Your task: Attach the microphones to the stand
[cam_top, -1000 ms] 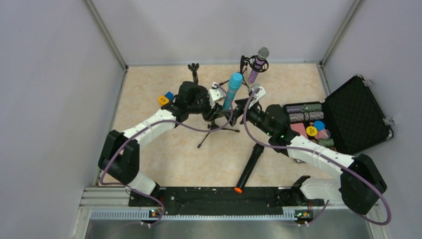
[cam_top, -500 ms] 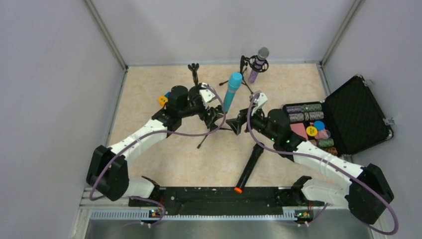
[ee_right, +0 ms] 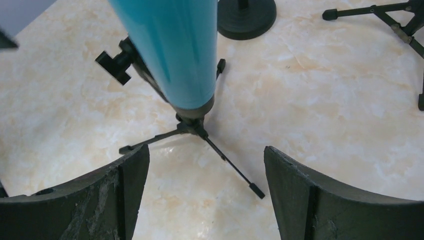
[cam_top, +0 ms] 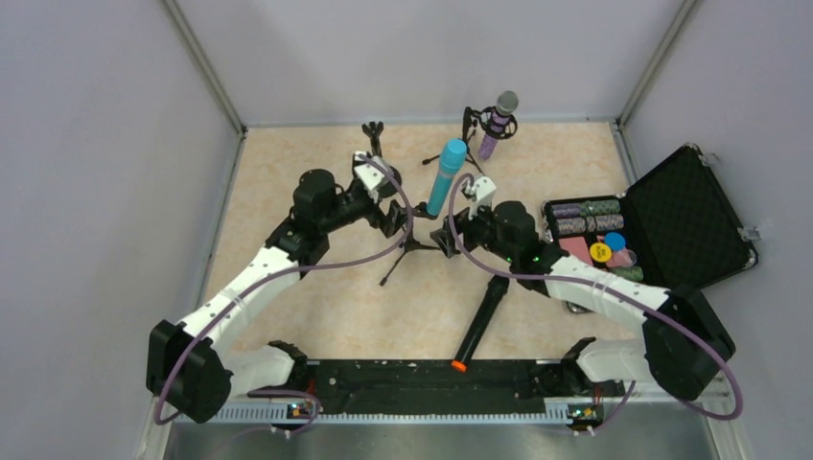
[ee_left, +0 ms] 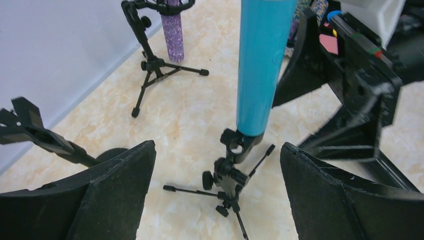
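My left gripper is going to move in toward the tripod stand and close around its swivel joint below the clip (cam_top: 413, 228). That joint is clear of the blue microphone.
The light blue microphone (cam_top: 444, 176) stands tilted in a small black tripod stand (cam_top: 410, 247). My left gripper (cam_top: 388, 217) is open just left of that stand, nothing between its fingers. My right gripper (cam_top: 449, 236) is open just right of it, also empty. From the left wrist the blue microphone (ee_left: 262, 65) rises from the stand's clip (ee_left: 239, 145) ahead of the left gripper (ee_left: 217, 195). The right gripper (ee_right: 206, 190) faces the same blue microphone (ee_right: 170, 50). The glittery purple microphone (cam_top: 497, 122) sits in a rear stand. The black microphone (cam_top: 482, 316) with the orange end lies on the table.
An empty clip stand (cam_top: 373, 134) with a round base (ee_right: 246, 12) stands at the back left. An open black case (cam_top: 685, 216) of poker chips lies at the right. Walls close in the table on three sides.
My left gripper opened and drew back to the left, away from the blue microphone's stand. My right gripper moved down and left, closer to the stand's base. The blue microphone stays in the stand.
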You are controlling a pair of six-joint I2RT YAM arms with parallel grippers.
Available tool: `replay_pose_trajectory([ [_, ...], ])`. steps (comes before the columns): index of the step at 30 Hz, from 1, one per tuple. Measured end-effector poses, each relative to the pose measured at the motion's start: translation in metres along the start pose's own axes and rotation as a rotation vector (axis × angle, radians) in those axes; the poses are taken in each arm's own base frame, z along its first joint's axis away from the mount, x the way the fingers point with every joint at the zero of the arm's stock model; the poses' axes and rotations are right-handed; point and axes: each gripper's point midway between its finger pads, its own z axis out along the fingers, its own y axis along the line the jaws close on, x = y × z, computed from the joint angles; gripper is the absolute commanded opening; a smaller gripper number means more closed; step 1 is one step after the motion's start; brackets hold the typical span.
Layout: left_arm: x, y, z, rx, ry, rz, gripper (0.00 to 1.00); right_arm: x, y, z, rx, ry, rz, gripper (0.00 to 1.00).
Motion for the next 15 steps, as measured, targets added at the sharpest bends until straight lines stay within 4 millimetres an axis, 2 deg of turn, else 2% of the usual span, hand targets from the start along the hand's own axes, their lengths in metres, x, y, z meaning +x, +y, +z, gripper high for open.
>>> replay_pose_trajectory([
  [2,0.007,-0.002,-0.005,-0.002,0.005,-0.002,0.99,0.000,-0.004,0.007,0.017,0.011,-0.002,0.82],
  [8,0.048,-0.012,-0.016,0.030,0.069,-0.019,0.96,-0.008,-0.012,0.021,0.063,0.016,-0.008,0.82],
  [15,0.053,-0.007,-0.017,0.063,0.065,0.034,0.95,-0.011,-0.021,0.022,0.113,0.009,-0.007,0.82],
])
